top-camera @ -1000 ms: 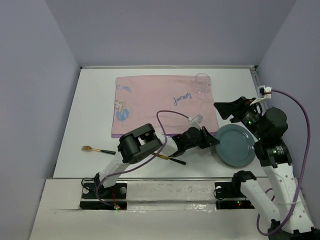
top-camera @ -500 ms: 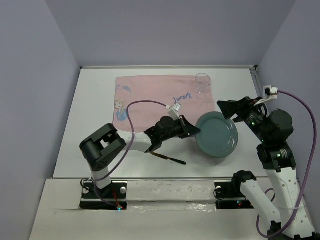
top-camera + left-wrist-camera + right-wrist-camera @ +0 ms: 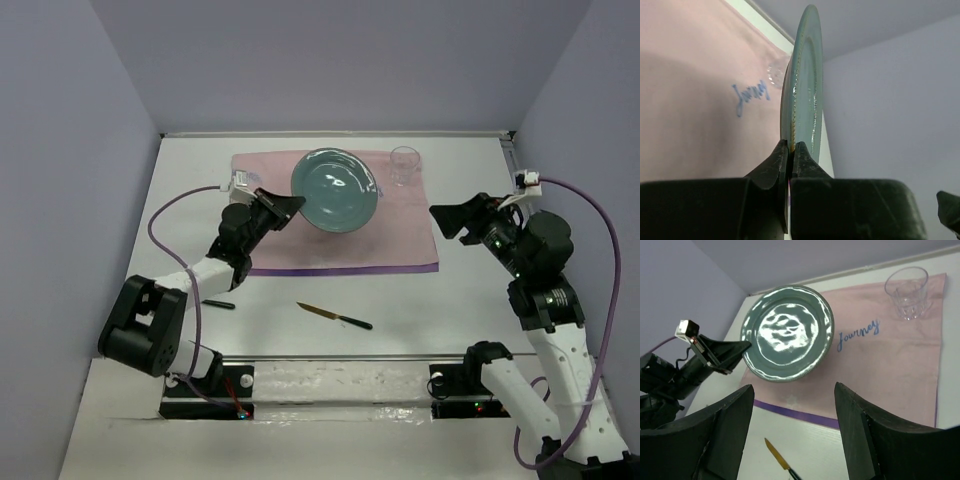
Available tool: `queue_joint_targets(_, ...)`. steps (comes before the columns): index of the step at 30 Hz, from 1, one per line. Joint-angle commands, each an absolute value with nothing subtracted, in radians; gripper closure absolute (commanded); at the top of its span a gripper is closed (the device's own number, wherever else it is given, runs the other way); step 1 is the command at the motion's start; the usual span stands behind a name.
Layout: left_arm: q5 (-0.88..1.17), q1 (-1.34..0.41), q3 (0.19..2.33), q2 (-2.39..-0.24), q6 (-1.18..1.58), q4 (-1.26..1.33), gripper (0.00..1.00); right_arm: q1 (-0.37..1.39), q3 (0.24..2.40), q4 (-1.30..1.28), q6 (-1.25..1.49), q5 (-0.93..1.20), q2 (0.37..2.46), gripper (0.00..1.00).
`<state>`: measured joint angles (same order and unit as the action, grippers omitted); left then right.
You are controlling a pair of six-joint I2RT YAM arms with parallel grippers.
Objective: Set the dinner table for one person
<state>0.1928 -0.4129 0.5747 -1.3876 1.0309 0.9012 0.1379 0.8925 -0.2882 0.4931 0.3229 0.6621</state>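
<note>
My left gripper lowers the plate onto the middle of the pink cloth next and releases its rim there, since it still hangs tilted above the cloth.
My left gripper is shut on the left rim of a round teal plate and holds it tilted above the pink cloth on the white dinner table. In the left wrist view the plate shows edge-on, pinched between the fingertips. My right gripper is open and empty over the table's right side. The right wrist view shows the plate, the left gripper and the cloth. A clear glass stands on the cloth's far right corner.
A knife with a gold blade and dark handle lies on the table in front of the cloth; it also shows in the right wrist view. A dark fork handle pokes out beside the left arm. The glass is upright.
My left gripper has swung left and away with the plate, from the table's right side to above the cloth. The right arm has barely moved.
</note>
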Motion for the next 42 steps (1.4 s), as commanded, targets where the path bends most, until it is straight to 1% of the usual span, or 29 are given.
queue_joint_targets(1,0.287,-0.351,0.629,-1.417,1.042,1.104,1.0,0.133,0.856,-0.288,0.462,0.344,0.684,0.29)
queue_joint_targets(5,0.319,-0.298,0.667,-1.529,1.052,1.144,1.0,0.133,0.816,-0.278,0.465,0.363,0.707,0.29)
queue_joint_targets(10,0.373,-0.273,0.696,-1.641,1.083,1.229,1.0,0.133,0.792,-0.255,0.472,0.382,0.735,0.3)
queue_joint_targets(17,0.373,-0.25,0.719,-1.715,1.06,1.244,1.0,0.133,0.769,-0.233,0.474,0.397,0.77,0.3)
queue_joint_targets(23,0.341,-0.236,0.703,-1.775,1.034,1.214,1.0,0.156,0.755,-0.229,0.476,0.37,0.779,0.3)
queue_joint_targets(24,0.322,-0.235,0.698,-1.779,1.031,1.2,0.96,0.156,0.752,-0.227,0.476,0.368,0.785,0.3)
queue_joint_targets(26,0.302,-0.233,0.689,-1.784,1.022,1.166,0.84,0.169,0.75,-0.226,0.472,0.362,0.796,0.3)
queue_joint_targets(27,0.292,-0.233,0.686,-1.783,1.005,1.137,0.74,0.179,0.749,-0.227,0.469,0.357,0.801,0.3)
queue_joint_targets(28,0.279,-0.232,0.686,-1.784,0.994,1.114,0.65,0.179,0.747,-0.229,0.468,0.351,0.802,0.3)
queue_joint_targets(32,0.278,-0.229,0.681,-1.79,0.977,1.108,0.5,0.192,0.742,-0.227,0.469,0.342,0.804,0.3)
queue_joint_targets(33,0.278,-0.229,0.68,-1.79,0.977,1.104,0.43,0.204,0.742,-0.229,0.471,0.342,0.808,0.3)
queue_joint_targets(34,0.272,-0.229,0.678,-1.787,0.974,1.098,0.39,0.216,0.738,-0.229,0.471,0.341,0.81,0.3)
queue_joint_targets(35,0.27,-0.229,0.677,-1.783,0.971,1.082,0.25,0.216,0.735,-0.23,0.469,0.339,0.813,0.3)
queue_joint_targets(37,0.264,-0.229,0.673,-1.772,0.959,1.052,0.12,0.242,0.729,-0.232,0.466,0.322,0.822,0.3)
queue_joint_targets(38,0.249,-0.229,0.673,-1.754,0.944,1.002,0.01,0.264,0.729,-0.233,0.463,0.324,0.837,0.3)
queue_joint_targets(40,0.186,-0.229,0.664,-1.724,0.931,0.948,0.01,0.3,0.732,-0.232,0.454,0.322,0.857,0.3)
queue_joint_targets(42,0.135,-0.229,0.618,-1.658,0.931,0.905,0.01,0.377,0.735,-0.233,0.445,0.292,0.883,0.3)
